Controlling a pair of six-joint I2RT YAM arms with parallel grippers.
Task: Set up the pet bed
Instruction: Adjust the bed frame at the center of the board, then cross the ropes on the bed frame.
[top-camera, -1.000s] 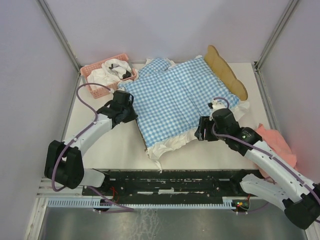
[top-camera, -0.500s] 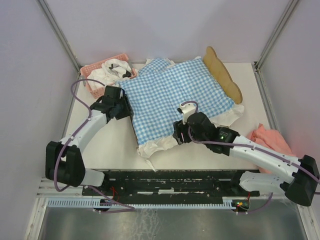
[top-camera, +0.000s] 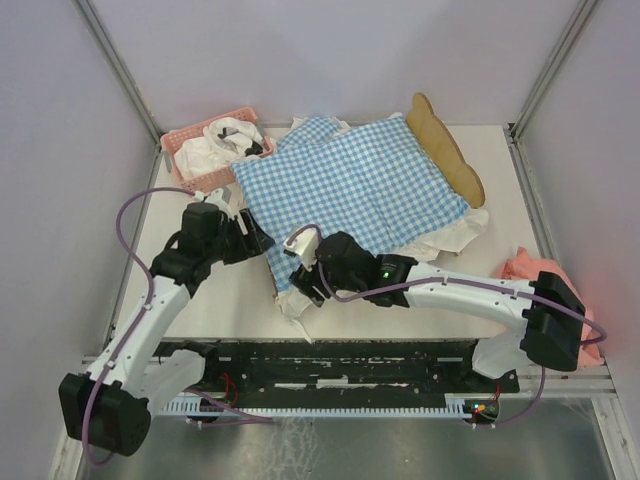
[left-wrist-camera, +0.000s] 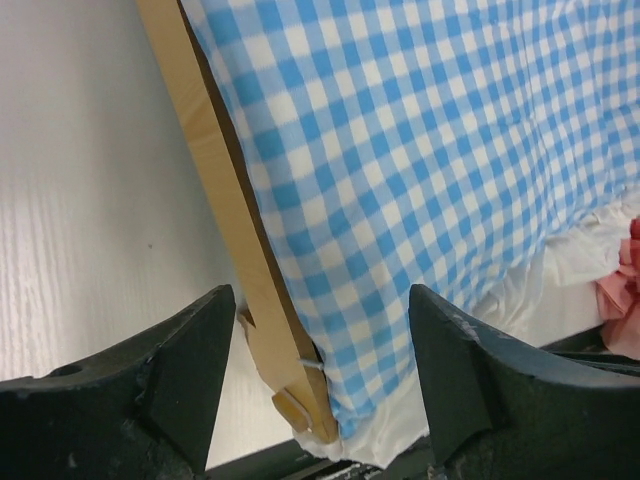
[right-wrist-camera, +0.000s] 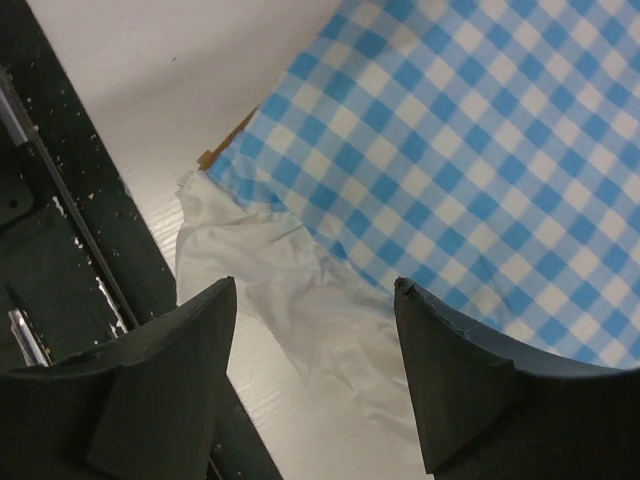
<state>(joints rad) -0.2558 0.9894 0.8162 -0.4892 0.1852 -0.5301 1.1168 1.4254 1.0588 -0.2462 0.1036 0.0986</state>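
Next, my right gripper lowers and shifts toward my left gripper onto the fold, as the white ruffle lies bunched (top-camera: 291, 301) (right-wrist-camera: 232, 215) at the bedding's near corner.
The pet bed shows its wavy wooden headboard (top-camera: 452, 150) at the back right. Blue-white gingham bedding (top-camera: 350, 185) covers the rest of it. My left gripper (top-camera: 250, 240) is open at the bed's left side. In the left wrist view its fingers straddle the near end of the light-wood side rail (left-wrist-camera: 215, 190), beside the gingham bedding (left-wrist-camera: 430, 150), without touching either. My right gripper (top-camera: 303, 283) is open at the bed's near-left corner. In the right wrist view it hovers over the bedding's white ruffle (right-wrist-camera: 290, 290), holding nothing.
A pink basket (top-camera: 190, 150) with white cloths stands at the back left, close behind my left arm. A pink cloth (top-camera: 525, 268) lies at the right edge. The black base strip (top-camera: 350, 365) runs along the table's near edge, just below the ruffle.
My left gripper has opened and drawn back toward the near left. My right arm has swept left along the bed's front edge to its near-left corner, opening a little wider.
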